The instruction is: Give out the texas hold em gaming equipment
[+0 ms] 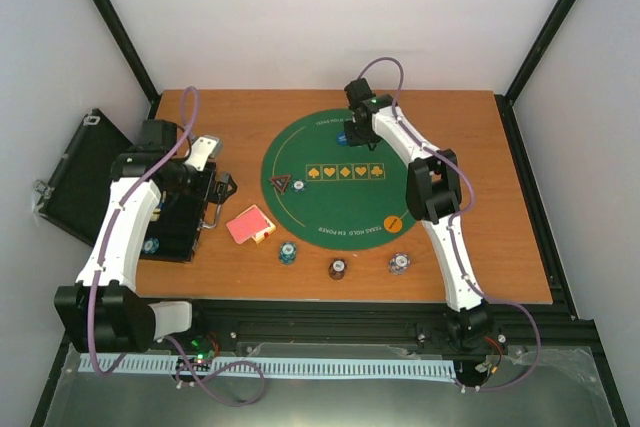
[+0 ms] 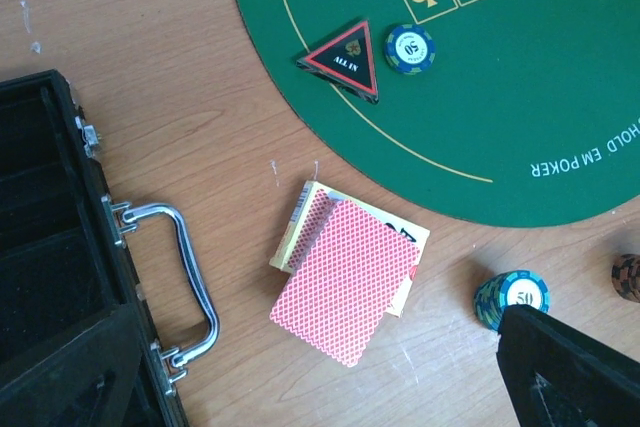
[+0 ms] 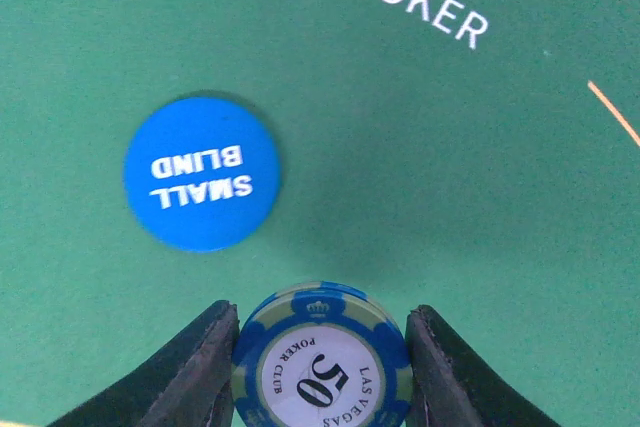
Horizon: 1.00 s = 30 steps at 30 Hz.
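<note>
The striped chip [image 3: 322, 372] still hangs above its spot, so my right gripper should next lower it onto the bare green mat beside the SMALL BLIND disc and open.
My right gripper [image 3: 322, 347] is shut on a blue striped "50" poker chip [image 3: 322, 372] low over the green mat, at its far edge in the top view [image 1: 352, 137]. A blue "SMALL BLIND" disc [image 3: 200, 173] lies on the mat just beyond the chip. My left gripper [image 2: 320, 372] is open and empty above the red-backed cards [image 2: 345, 279], which lie on the wood by the mat [image 1: 250, 224]. The black red-edged triangle marker [image 2: 345, 59] and a chip [image 2: 410, 48] sit on the mat's left part. An orange disc [image 1: 397, 223] lies on the mat's near right.
The open black hinged case [image 1: 75, 177] with a metal handle [image 2: 185, 277] stands at the left. Three chip stacks [image 1: 288, 252] [image 1: 338, 269] [image 1: 399, 263] stand on the wood near the mat's front edge. The green mat [image 1: 330, 207] fills the table's middle.
</note>
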Available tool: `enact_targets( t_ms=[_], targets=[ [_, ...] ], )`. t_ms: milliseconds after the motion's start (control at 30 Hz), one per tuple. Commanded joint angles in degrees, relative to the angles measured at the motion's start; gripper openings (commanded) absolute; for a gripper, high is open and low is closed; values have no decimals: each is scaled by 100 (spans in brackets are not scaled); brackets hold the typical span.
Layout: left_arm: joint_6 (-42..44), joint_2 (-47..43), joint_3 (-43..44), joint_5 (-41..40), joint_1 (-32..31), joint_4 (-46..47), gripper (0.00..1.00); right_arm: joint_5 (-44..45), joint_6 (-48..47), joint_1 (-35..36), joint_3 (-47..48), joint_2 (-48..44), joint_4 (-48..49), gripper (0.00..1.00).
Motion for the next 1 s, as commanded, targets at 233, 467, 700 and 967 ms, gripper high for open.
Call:
enact_targets(
  t_ms=[233,467,700,967],
  targets=[
    [100,111,106,294,24,270,100,-52,-50,-116,491,585,-49,24],
    [126,36,116,291,24,204,100,-38,30,-114,548,620,-110,52],
    [87,-57,123,270,24,32,100,64,72,-101,597,47,-460,69],
    [-101,-118,282,167,139,-206,100,452,247,687,-1331,-1943,-244,69]
  ],
)
